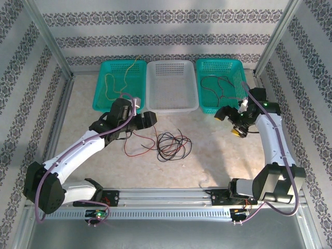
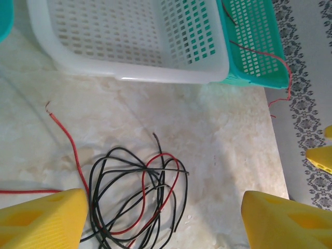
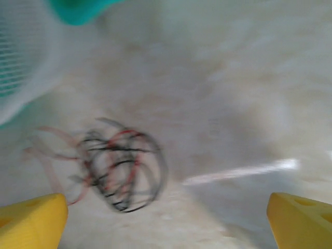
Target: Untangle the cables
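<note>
My open right gripper swings back from the teal basket next and comes down onto the black loops, since they lie uncovered at the tangle's near side.
A tangle of black and red cables [image 1: 171, 146] lies on the table in front of the white basket. A loose red cable [image 1: 138, 151] trails from it to the left. My left gripper [image 1: 150, 119] hovers just left of and above the tangle, open. In the left wrist view the tangle [image 2: 136, 193] lies between and beyond the yellow fingers [image 2: 44, 218], nearer the left one, and nothing is held. My right gripper [image 1: 233, 123] hangs open by the right teal basket. Its blurred view has the tangle [image 3: 120, 170] ahead on the left.
Three baskets line the back: a left teal basket [image 1: 104, 96] with yellow cables [image 1: 123, 78], a white basket [image 1: 173, 106], and a right teal basket [image 1: 207, 106] with black and red cables [image 1: 220, 85]. A red cable end [image 2: 282, 70] hangs over that basket's corner.
</note>
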Controlling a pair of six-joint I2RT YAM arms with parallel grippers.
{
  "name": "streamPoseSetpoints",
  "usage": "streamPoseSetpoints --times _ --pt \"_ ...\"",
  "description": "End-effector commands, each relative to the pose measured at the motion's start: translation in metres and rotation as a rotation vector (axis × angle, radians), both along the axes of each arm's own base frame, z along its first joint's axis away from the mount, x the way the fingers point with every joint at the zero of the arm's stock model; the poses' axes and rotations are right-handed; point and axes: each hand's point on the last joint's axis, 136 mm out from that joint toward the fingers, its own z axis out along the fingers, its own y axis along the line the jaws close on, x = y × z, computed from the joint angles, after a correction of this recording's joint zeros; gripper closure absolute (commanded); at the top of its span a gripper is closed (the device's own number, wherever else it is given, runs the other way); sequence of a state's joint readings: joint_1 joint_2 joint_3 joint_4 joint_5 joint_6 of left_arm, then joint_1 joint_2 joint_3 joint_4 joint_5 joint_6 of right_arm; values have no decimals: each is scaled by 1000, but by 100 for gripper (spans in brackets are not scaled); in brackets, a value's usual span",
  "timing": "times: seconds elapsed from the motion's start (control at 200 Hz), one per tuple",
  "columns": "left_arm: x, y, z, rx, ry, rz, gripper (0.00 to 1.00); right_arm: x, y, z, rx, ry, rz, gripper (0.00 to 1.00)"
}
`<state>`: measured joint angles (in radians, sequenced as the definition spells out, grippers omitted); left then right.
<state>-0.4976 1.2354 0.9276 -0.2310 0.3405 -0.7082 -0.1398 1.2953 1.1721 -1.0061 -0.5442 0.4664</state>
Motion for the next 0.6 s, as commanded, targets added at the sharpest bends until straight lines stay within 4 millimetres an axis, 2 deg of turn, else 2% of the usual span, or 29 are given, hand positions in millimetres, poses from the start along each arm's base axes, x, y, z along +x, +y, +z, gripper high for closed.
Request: streamPoseSetpoints --times 0.0,0.075,0.13,0.17,0.245,0.385,0.475,0.595 --pt "3 -10 16 -34 -39 -25 22 30 38 69 288 -252 77 2" --pt "-1 -4 9 -13 -24 -6 22 36 42 103 291 -355 79 2" --pt "-6 3 1 8 -11 16 21 35 39 119 241 -403 66 2" --pt "-10 9 -6 26 2 33 21 33 36 126 188 -417 50 2" --pt "-20 16 -19 38 32 49 21 23 34 125 78 -400 43 5" --pt "-37 23 -39 56 82 58 22 0 42 100 -106 -342 74 11" --pt "-47 24 -50 90 107 56 22 -19 62 79 -134 -321 131 12" --pt "-56 25 -65 110 154 61 24 -48 94 22 -238 -228 288 15"
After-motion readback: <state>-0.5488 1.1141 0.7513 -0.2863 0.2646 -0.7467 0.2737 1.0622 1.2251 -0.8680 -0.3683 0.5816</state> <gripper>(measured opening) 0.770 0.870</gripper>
